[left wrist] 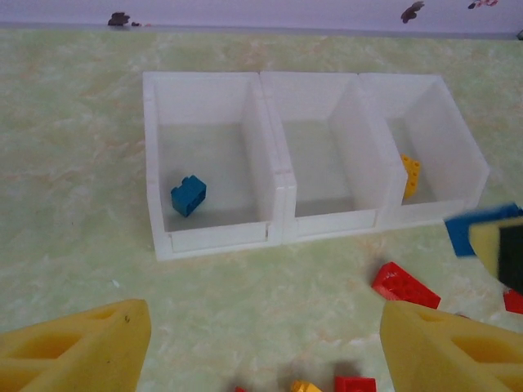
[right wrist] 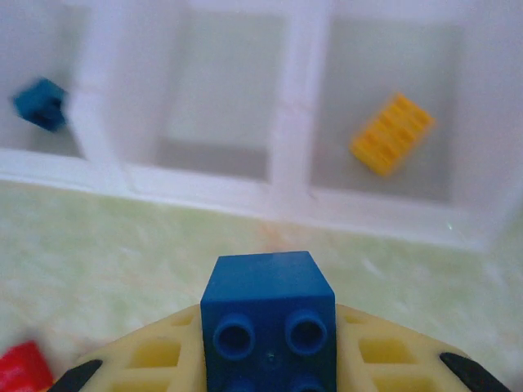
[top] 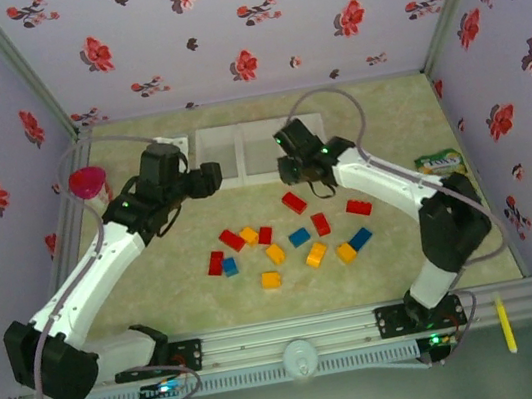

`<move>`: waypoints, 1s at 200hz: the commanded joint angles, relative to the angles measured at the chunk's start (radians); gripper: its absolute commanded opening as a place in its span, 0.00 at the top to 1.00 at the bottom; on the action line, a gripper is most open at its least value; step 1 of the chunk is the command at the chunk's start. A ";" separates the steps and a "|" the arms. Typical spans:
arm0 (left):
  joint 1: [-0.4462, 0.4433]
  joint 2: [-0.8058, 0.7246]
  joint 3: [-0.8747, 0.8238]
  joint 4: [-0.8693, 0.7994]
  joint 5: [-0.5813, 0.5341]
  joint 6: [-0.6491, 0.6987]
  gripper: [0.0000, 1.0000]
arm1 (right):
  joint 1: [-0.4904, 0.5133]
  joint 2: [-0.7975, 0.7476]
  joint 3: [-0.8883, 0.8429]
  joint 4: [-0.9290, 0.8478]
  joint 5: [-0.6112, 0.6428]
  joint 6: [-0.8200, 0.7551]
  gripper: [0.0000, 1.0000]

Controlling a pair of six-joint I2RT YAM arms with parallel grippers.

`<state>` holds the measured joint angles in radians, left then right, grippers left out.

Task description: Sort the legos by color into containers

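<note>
I need to move my right gripper outward and across the bare middle container, over the container that already has a blue lego in it, and let go there, because the colors match.
Three white containers [left wrist: 278,175] stand side by side at the back of the table. The left one holds a blue lego [left wrist: 188,195], the middle one is bare, and a yellow lego [left wrist: 411,175] lies in the right one. My right gripper [right wrist: 268,327] is shut on a blue lego [right wrist: 268,306], just in front of the containers' near wall [right wrist: 245,196]. My left gripper [left wrist: 265,351] is open over bare table, short of the left container. Several red, yellow and blue legos [top: 298,237] lie scattered mid-table.
A pink cup [top: 87,182] stands at the far left edge. A green packet [top: 441,164] lies at the right, behind the right arm. A yellow pen [top: 505,323] rests on the front rail. Flowered walls close in three sides.
</note>
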<state>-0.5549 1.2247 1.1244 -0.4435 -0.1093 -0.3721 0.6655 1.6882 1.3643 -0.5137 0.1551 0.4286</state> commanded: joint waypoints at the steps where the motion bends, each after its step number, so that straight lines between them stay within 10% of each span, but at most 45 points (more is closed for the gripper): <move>1: -0.007 -0.016 -0.023 -0.027 -0.028 -0.054 0.25 | 0.019 0.121 0.128 0.048 -0.064 -0.062 0.83; 112: -0.007 -0.010 -0.051 -0.160 -0.077 -0.134 0.26 | 0.039 0.579 0.695 0.044 -0.223 -0.102 0.81; 200: -0.008 0.044 -0.020 -0.208 -0.073 -0.144 0.25 | 0.028 0.696 0.909 -0.058 -0.207 -0.125 0.43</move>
<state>-0.5564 1.2469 1.0824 -0.6231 -0.1650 -0.4999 0.6987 2.3817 2.2322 -0.5308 -0.0536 0.3199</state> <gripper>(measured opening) 0.748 0.553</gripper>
